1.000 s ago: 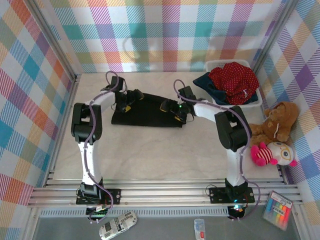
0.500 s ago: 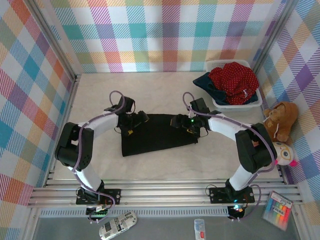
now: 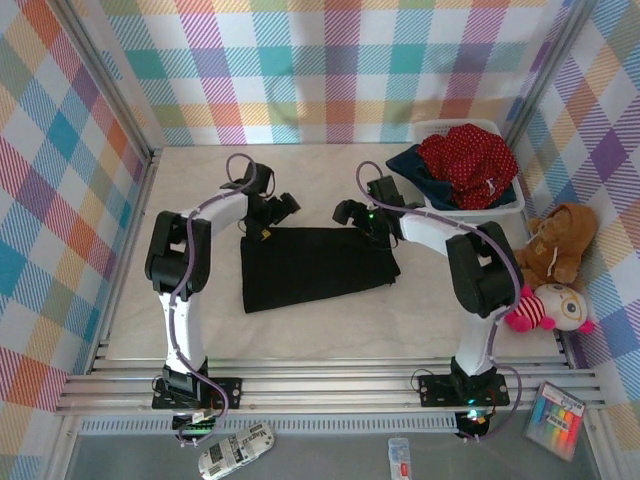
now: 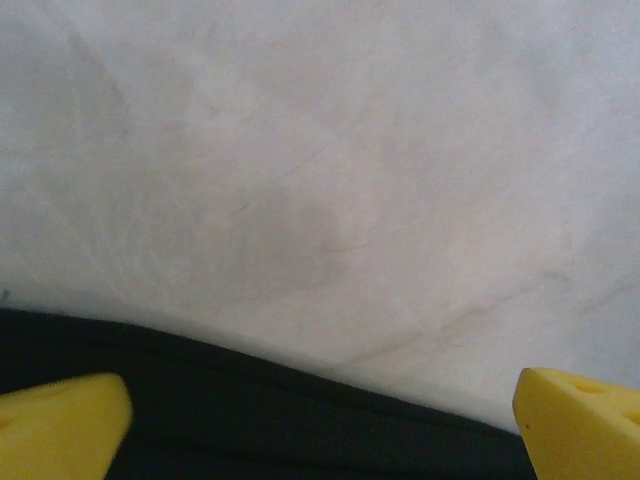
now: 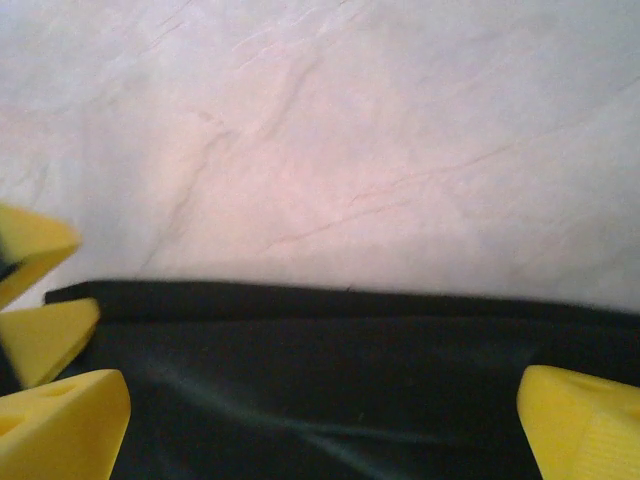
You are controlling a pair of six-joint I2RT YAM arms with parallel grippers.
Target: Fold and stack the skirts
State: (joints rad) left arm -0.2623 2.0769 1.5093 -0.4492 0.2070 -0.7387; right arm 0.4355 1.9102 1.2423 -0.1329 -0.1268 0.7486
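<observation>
My right gripper draws back and lowers onto the skirt's near corner next, since this corner on the teddy bear's side lies below and back from it.
A plain black skirt lies flat and folded on the pale table. My left gripper hovers open at the skirt's far left edge. My right gripper hovers open at its far right edge. In the left wrist view the left gripper spreads its yellow fingertips wide over the skirt's dark edge, holding nothing. In the right wrist view the right gripper is just as wide over the black cloth. A red dotted skirt and a dark blue one lie in the basket.
The white mesh basket stands at the back right. A brown teddy bear and a pink and white soft toy lie along the right wall. Plaid walls close in the table on three sides.
The black skirt now lies nearer the front than a second ago. Both grippers, over it half a second ago, have drawn back to its far edge, still open.
</observation>
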